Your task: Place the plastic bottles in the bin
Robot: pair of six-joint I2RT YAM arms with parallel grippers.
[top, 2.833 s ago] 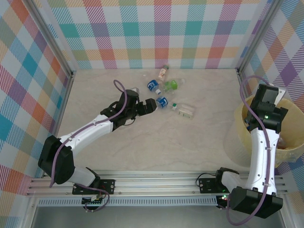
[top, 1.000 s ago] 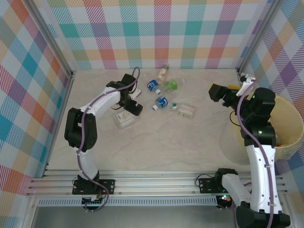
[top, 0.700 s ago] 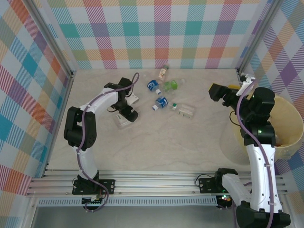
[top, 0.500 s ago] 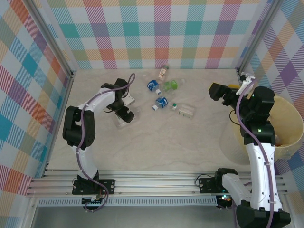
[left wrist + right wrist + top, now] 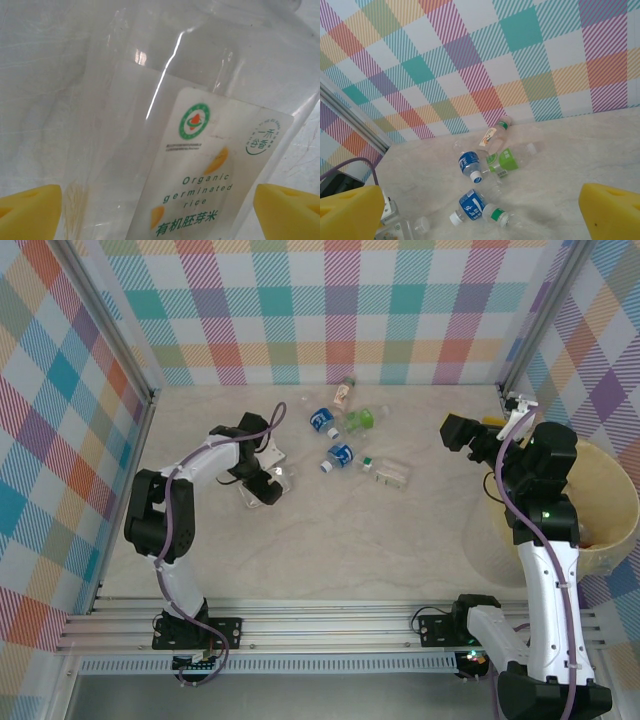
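Note:
The left gripper needs to turn to line up with the clear bottle [image 5: 200, 150] and go down over its white rice label [image 5: 205, 167], since the bottle is at an angle between the open yellow fingers.
My left gripper [image 5: 266, 483] is open and straddles a clear plastic bottle [image 5: 200, 150] with a white "Organic germinated rice" label. That bottle [image 5: 251, 498] lies on the table left of centre. The yellow fingertips [image 5: 30, 212] stand on either side of it. Further bottles lie at the back: one with a blue label [image 5: 322, 421], a green one [image 5: 362, 419], a brown-labelled one [image 5: 344, 392], another blue one [image 5: 340, 455] and a clear one [image 5: 390, 473]. My right gripper [image 5: 462, 433] hangs open and holds nothing, left of the pale-yellow bin [image 5: 622, 488].
Checked walls close the table at the back and sides. A metal rail [image 5: 330, 618] runs along the near edge. The right wrist view looks across the same bottle cluster [image 5: 472, 205] toward the back wall, with the left arm [image 5: 390, 222] at its lower left.
The left arm has swung its elbow toward the back and a little right and lowered its gripper over the rice-label bottle, jaws narrowing a little. The right arm, earlier over the bin, has held still for the last second.

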